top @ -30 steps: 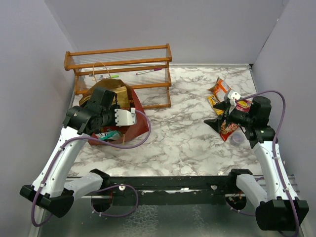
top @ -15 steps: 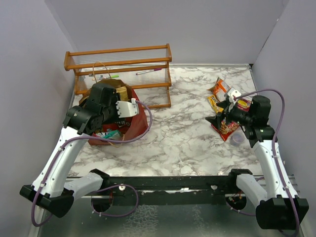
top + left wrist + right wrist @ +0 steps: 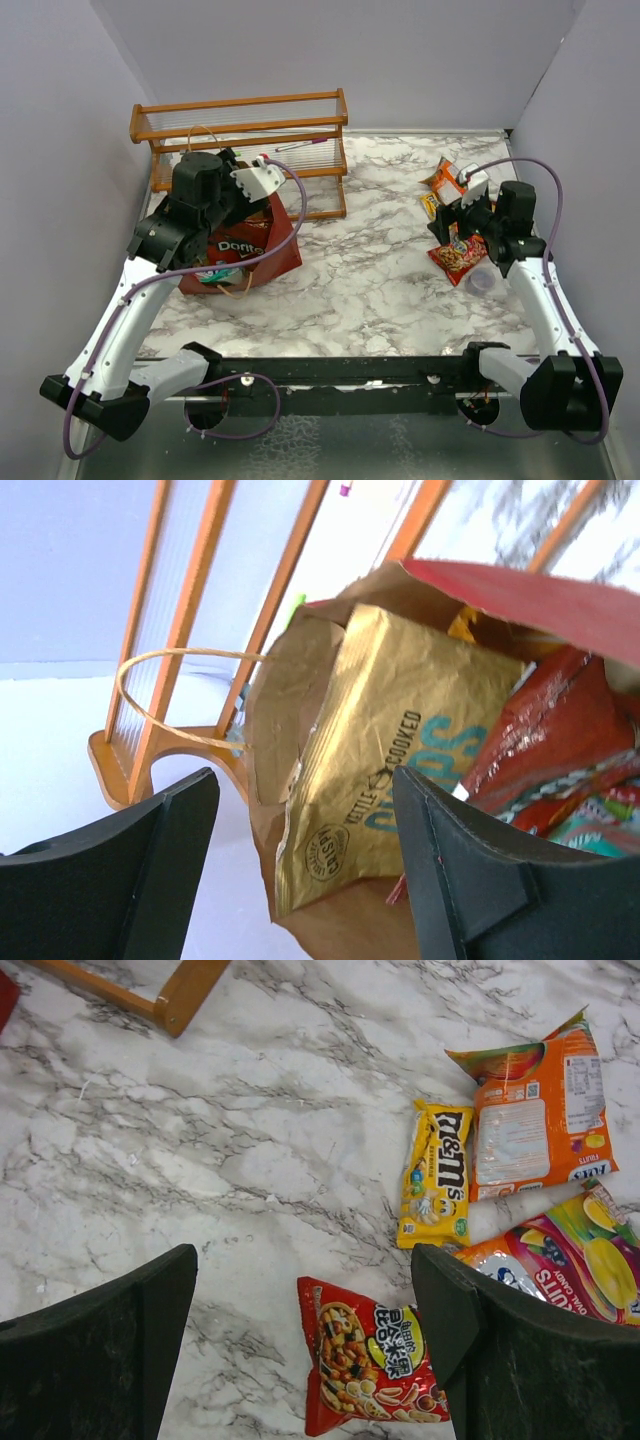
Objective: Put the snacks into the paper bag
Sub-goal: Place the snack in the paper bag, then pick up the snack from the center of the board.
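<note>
I will move my right gripper outward and down onto the orange packet's edge (image 3: 443, 180) (image 3: 482, 1130) by the yellow M&M's packet, since that edge lies loose outside the paper bag.
The dark red-brown paper bag (image 3: 285, 250) lies at the left with its mouth facing my left gripper (image 3: 245, 185). A red Doritos bag (image 3: 240, 245) shows in that mouth. In the left wrist view my left gripper (image 3: 310, 865) is open and holds nothing, just off the bag's torn tan rim (image 3: 285, 695). Inside are a gold kettle chips bag (image 3: 400, 730) and red packets (image 3: 560, 730). At the right, my right gripper (image 3: 452, 222) hangs open above loose snacks, a small red packet (image 3: 375, 1365) below its open jaws (image 3: 305, 1350).
The wooden slatted rack (image 3: 240, 130) stands right behind the paper bag. Beside the red packet lie a yellow M&M's packet (image 3: 437, 1172), an orange packet (image 3: 530, 1110) and a fruit candy packet (image 3: 575, 1260). A small purple cup (image 3: 483, 281) sits near the right wall.
My left gripper has opened and drawn up and back out of the bag toward the rack, and the Doritos bag now shows in the mouth. The right gripper shifted slightly toward the back.
</note>
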You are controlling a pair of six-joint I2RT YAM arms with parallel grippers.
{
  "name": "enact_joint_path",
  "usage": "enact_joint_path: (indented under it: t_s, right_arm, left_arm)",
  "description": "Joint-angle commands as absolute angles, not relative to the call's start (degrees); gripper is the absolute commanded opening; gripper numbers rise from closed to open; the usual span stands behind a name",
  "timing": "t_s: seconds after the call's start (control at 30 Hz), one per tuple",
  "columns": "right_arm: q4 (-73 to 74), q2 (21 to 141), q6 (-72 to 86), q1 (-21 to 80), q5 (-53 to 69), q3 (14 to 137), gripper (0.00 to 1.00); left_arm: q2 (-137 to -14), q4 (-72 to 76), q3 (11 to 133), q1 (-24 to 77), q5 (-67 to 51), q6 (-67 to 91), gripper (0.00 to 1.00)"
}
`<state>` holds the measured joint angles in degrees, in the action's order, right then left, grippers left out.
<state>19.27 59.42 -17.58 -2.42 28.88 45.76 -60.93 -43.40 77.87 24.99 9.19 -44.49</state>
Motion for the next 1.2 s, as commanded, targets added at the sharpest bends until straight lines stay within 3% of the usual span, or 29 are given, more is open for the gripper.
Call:
enact_joint_path:
  t_s: [0.0, 0.63, 0.93, 1.17]
  right_arm:
    - [18.3, 65.0, -16.5, -2.4, 23.7, 51.6, 0.86]
    - [16.5, 105.3, -19.7, -1.6, 8.6, 77.3, 0.62]
    - [18.7, 116.5, -20.8, -0.3, 4.5, 86.6, 0.57]
    - [19.2, 118.9, -21.3, 0.3, 2.2, 87.0, 0.47]
  left_arm:
    - [-59.1, -37.4, 77.9, 25.1, 7.5, -37.9, 0.75]
    - [-57.5, -37.1, 75.9, 25.0, 4.7, -36.6, 0.77]
    - [-56.9, -37.7, 75.7, 25.0, 3.7, -37.5, 0.77]
    - [-56.6, -37.3, 75.2, 24.9, 3.8, -37.6, 0.77]
